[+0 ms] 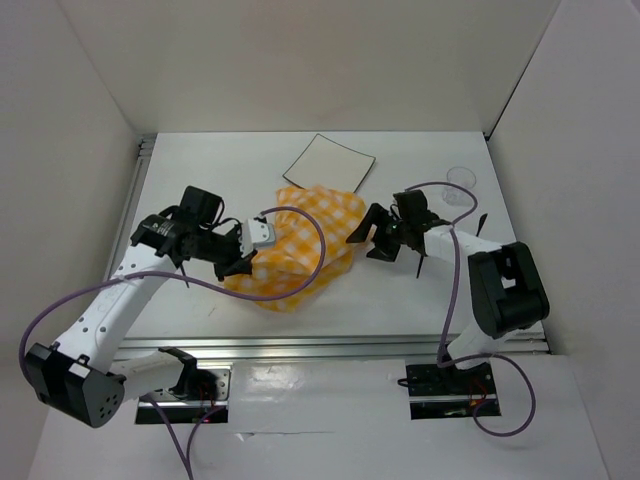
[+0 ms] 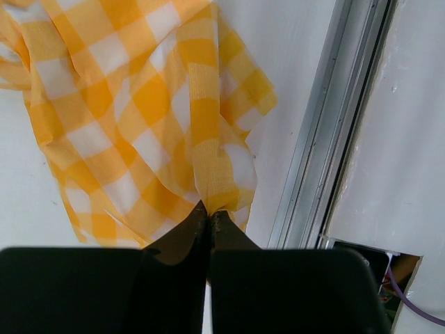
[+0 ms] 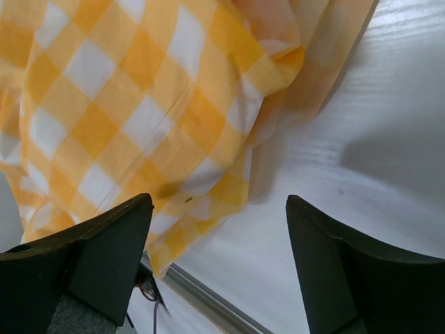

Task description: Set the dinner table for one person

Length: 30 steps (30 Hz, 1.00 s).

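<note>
The cloth's folded tip (image 3: 276, 74) sticks out of the heap of cloth, below and outward of my right gripper's fingers, so the gripper will next move outward and lower over it.
The yellow-and-white checked cloth (image 1: 300, 245) lies bunched on the middle of the white dinner table (image 1: 200, 170). My left gripper (image 1: 245, 262) is shut on a fold of the cloth at its left edge. In the left wrist view the jaws (image 2: 208, 212) pinch a gathered bit of cloth (image 2: 139, 118) close to the aluminium rail (image 2: 327, 139). My right gripper (image 1: 362, 236) is open and empty at the cloth's right edge. In the right wrist view its fingers (image 3: 219, 209) stand wide apart, with the cloth (image 3: 139, 104) ahead and to the left over the bare table (image 3: 348, 139).
A small white square plate (image 1: 328, 160) lies at the back, just behind the cloth. A clear glass (image 1: 462, 178) stands at the back right. Thin dark utensils (image 1: 481, 222) lie by the right arm, partly hidden. White walls close in the table's sides.
</note>
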{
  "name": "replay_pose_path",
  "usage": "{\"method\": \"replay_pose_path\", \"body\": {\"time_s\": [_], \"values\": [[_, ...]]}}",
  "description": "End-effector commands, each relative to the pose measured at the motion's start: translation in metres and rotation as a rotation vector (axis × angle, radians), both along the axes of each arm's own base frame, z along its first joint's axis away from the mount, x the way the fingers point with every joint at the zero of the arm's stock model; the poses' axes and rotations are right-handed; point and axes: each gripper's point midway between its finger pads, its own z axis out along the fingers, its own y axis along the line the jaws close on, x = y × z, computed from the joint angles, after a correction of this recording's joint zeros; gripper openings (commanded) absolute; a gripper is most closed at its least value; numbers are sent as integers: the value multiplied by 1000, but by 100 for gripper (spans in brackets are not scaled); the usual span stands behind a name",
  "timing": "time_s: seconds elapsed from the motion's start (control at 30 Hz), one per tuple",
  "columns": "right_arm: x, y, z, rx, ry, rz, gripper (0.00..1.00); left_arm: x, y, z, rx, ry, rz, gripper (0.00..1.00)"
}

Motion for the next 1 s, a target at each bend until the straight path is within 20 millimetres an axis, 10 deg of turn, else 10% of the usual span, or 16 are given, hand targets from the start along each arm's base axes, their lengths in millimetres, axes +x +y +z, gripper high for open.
{"method": "replay_pose_path", "body": {"time_s": [0.0, 0.23, 0.53, 0.73, 0.87, 0.97], "values": [[41, 4, 15, 4, -106, -23, 85, -3, -1, 5, -8, -28, -30, 0], [74, 7, 13, -42, -143, 3, 71, -7, 0, 3, -5, -19, -30, 0], [69, 12, -18, -39, -52, 37, 62, -7, 2, 0, 2, -23, -26, 0], [74, 12, -33, -8, -6, 52, 2, 6, 0, 7, -20, -33, 65, 0], [104, 11, 8, 58, -94, 70, 0, 48, 10, 33, -51, -122, 267, 0], [140, 6, 97, 53, -299, 56, 0, 89, 36, 74, -62, -223, 451, 0]]}}
